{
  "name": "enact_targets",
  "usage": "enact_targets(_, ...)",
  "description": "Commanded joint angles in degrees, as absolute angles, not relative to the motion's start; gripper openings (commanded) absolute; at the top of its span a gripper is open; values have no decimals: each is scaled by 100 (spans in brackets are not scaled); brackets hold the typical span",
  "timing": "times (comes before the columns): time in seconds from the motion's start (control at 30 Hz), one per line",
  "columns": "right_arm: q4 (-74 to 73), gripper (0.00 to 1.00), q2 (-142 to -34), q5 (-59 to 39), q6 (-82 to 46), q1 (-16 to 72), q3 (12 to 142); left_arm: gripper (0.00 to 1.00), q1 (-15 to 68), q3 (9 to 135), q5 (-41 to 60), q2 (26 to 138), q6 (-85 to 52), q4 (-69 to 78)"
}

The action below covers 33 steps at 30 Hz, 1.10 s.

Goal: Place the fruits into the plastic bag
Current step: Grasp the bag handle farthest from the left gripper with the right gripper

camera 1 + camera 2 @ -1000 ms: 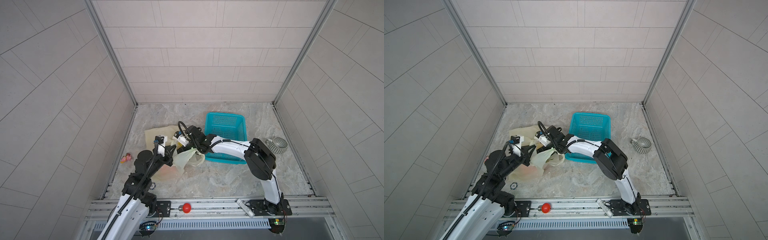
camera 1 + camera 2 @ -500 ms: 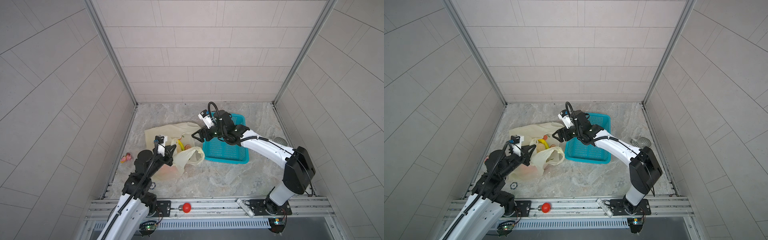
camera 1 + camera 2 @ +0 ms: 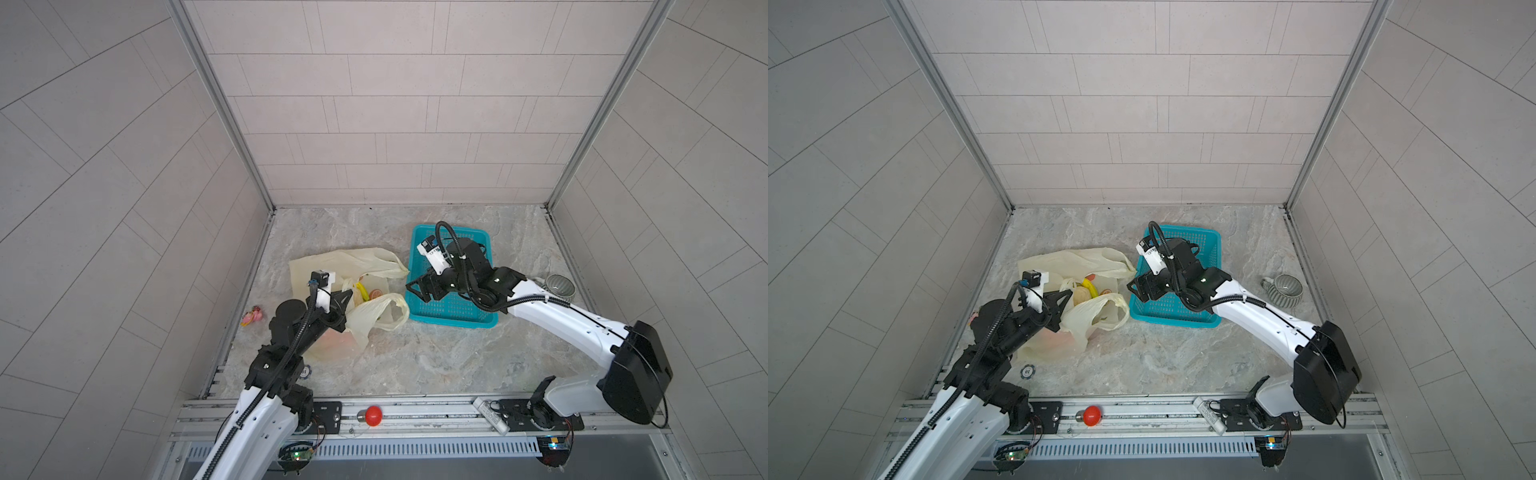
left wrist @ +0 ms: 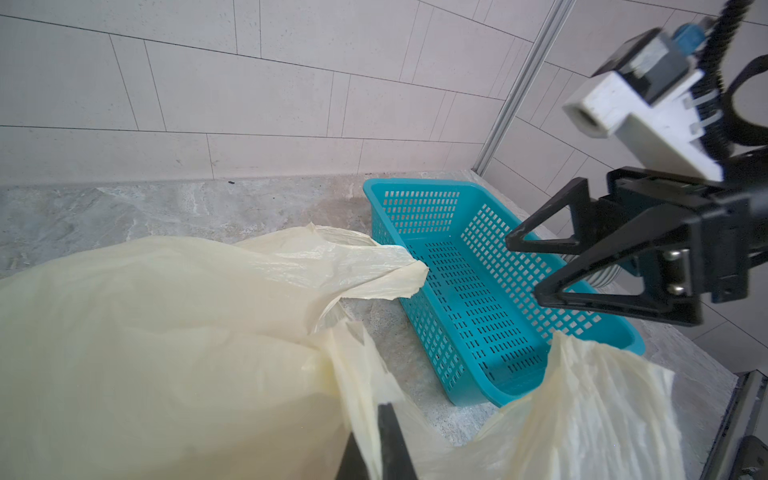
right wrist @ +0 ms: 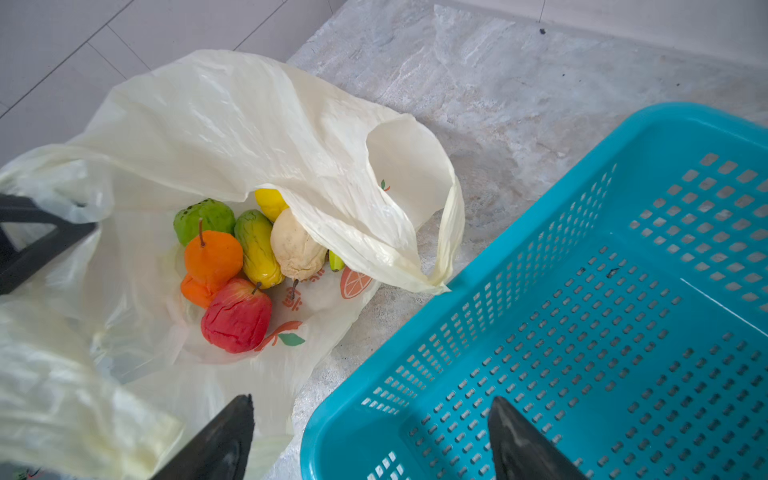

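I should next keep my left gripper almost still beside the bag's opening and let go of the bag's near handle [image 4: 361, 400].
The plastic bag [image 3: 332, 266] [image 3: 1067, 259] [image 4: 166, 316] [image 5: 249, 124] lies crumpled on the marble floor, its mouth held open. Inside it lie the fruits: a red apple [image 5: 237, 316], an orange one [image 5: 214, 255], a green one [image 5: 203, 216], a yellow-green one [image 5: 257, 249], a beige one [image 5: 295, 245] and a yellow banana [image 3: 363, 291] [image 3: 1089, 286]. My left gripper [image 3: 347, 296] [image 3: 1066, 296] [image 4: 380, 419] is shut on the bag's near handle. My right gripper [image 3: 415, 291] [image 3: 1134, 289] [image 5: 371, 402] [image 4: 523, 268] hangs open and holds nothing, over the basket's corner beside the bag.
A teal mesh basket [image 3: 453, 318] [image 3: 1175, 321] [image 4: 415, 187] [image 5: 540, 199] sits just right of the bag. A grey ribbed cup [image 3: 560, 286] [image 3: 1283, 291] stands by the right wall. A small pink toy [image 3: 252, 315] lies at the left wall. A red button [image 3: 373, 414] sits on the front rail.
My right gripper has drawn back from the bag's mouth to the right and now hangs over the basket, still open. The left gripper has kept its hold on the bag.
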<state>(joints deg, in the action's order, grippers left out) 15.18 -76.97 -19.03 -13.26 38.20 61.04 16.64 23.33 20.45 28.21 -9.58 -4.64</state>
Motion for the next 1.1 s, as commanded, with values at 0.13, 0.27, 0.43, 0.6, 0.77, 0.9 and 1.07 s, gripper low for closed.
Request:
enact_targets(0.13,2214,86,-6994,-2124,-729,4402,6125,0,1679,2329,2022,2848,-908,-478)
enact_targets(0.27,2095,87,-7297,-1907,-767,4840,6188,0,1679,2329,2030,2839,-912,-477)
enact_targets(0.43,1711,86,-7983,-1228,-883,5161,6402,0,1679,2329,2051,2850,-914,-476)
enact_targets(0.6,1500,87,-8691,-380,-765,5173,6768,0,1679,2392,2144,2969,-1084,-416)
enact_targets(0.77,1528,87,-9425,338,-414,5164,7340,0,1679,2611,2408,3340,-1235,-505)
enact_targets(0.9,1611,88,-9831,798,-96,5118,7786,32,1679,2809,2444,3486,-1265,-671)
enact_targets(1.07,1715,89,-10208,534,90,4904,8118,100,1679,3049,2815,3607,-1447,-789)
